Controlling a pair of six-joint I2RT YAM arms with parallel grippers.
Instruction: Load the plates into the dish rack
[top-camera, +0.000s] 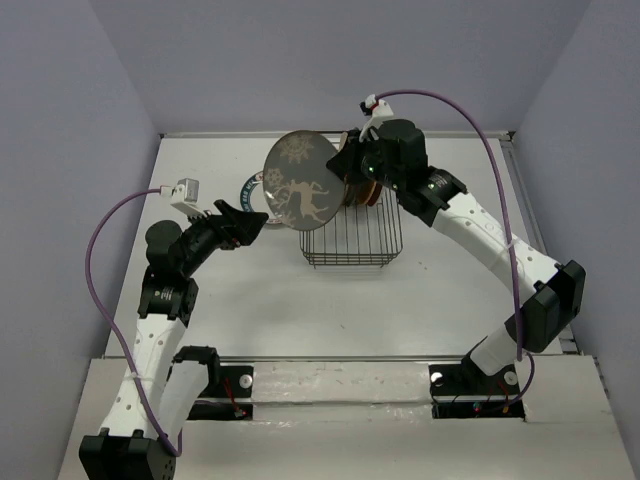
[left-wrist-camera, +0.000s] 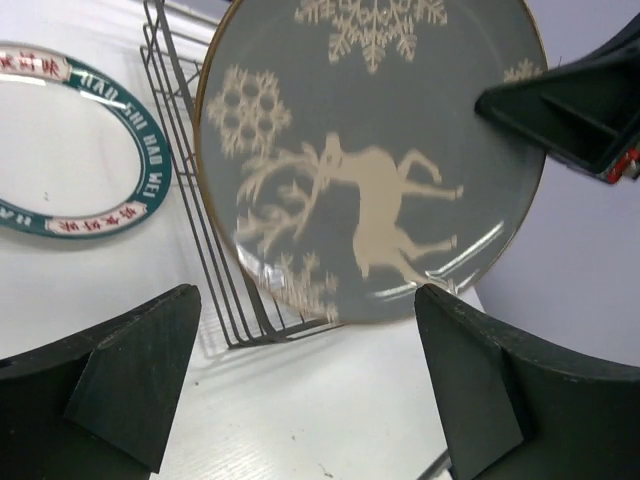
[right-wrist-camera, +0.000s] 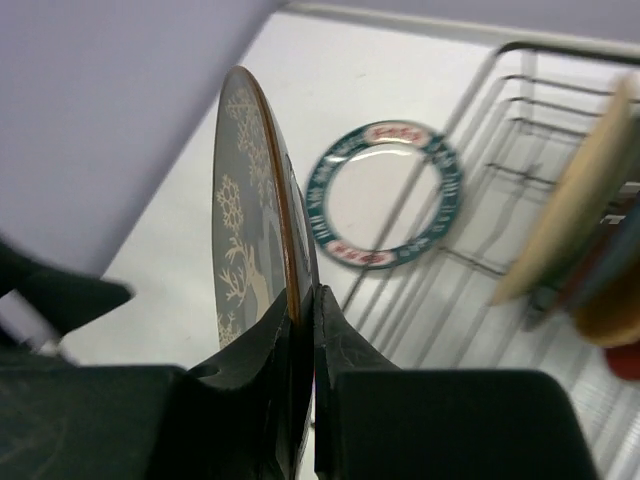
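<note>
The robot's right gripper needs to turn the grey patterned plate next so it is parallel to the pale tan plate, then bring it down into the free wires next to that plate.
My right gripper (top-camera: 345, 165) (right-wrist-camera: 305, 300) is shut on the rim of the grey patterned plate (top-camera: 300, 190) (left-wrist-camera: 370, 170) (right-wrist-camera: 240, 230). It holds the plate tilted, its face turned partly up, over the left end of the black wire dish rack (top-camera: 350, 245) (left-wrist-camera: 190, 150) (right-wrist-camera: 520, 180). My left gripper (top-camera: 250, 222) (left-wrist-camera: 307, 300) stands open just left of that plate, touching nothing. Several plates (top-camera: 358, 185) stand on edge at the rack's far end, a pale tan one (right-wrist-camera: 570, 200) nearest. A white plate with a teal rim (top-camera: 255, 188) (left-wrist-camera: 80, 140) (right-wrist-camera: 385, 195) lies flat on the table left of the rack.
Grey walls close in the white table (top-camera: 300, 310) at the back and on both sides. The near half of the rack holds no plates. In the left wrist view the right gripper's dark finger (left-wrist-camera: 570, 100) juts in at the upper right.
</note>
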